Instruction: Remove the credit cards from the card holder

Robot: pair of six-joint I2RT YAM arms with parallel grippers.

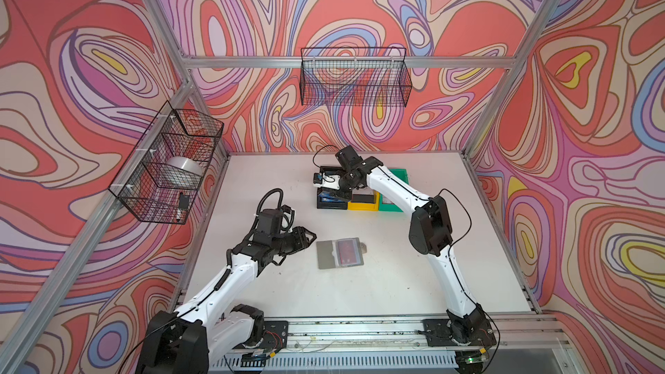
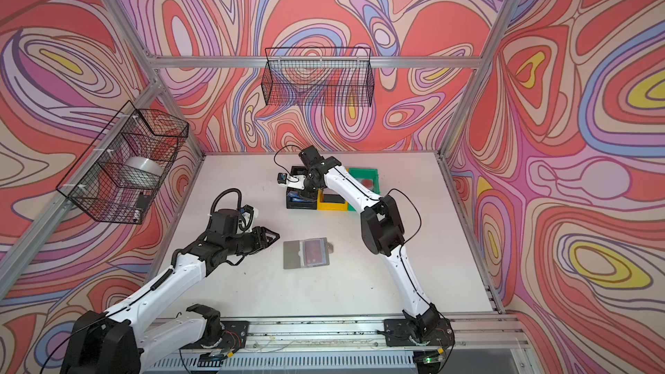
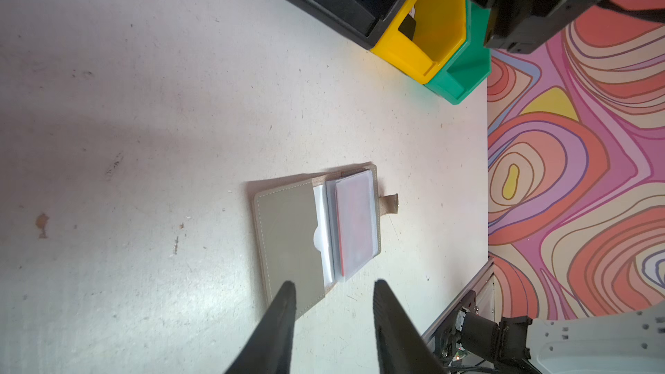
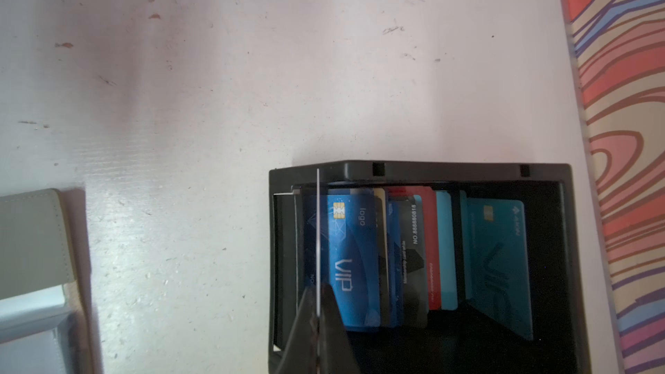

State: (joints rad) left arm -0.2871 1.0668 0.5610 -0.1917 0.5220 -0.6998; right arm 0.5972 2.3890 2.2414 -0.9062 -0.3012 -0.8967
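My right gripper lowers into the near end of the black bin next and releases the thin card there. Cards already lie by the blue VIP card.
The grey card holder [image 1: 328,254] [image 2: 295,254] lies open on the table, a dark red credit card [image 1: 347,251] [image 3: 356,224] showing in its clear pocket. My left gripper [image 1: 312,237] [image 3: 333,286] is open just left of the holder with nothing between its fingers. At the back, over the black bin [image 1: 324,205] [image 4: 431,169], my right gripper [image 4: 318,296] is shut on a thin card [image 4: 318,228] seen edge-on. It stands at the bin's end, beside several blue, red and teal cards [image 4: 354,257].
A yellow bin [image 1: 363,206] [image 3: 414,59] and a green bin [image 1: 399,174] [image 3: 464,77] stand right of the black one. Wire baskets hang on the back wall [image 1: 354,77] and left wall [image 1: 169,163]. The right arm reaches over the bins.
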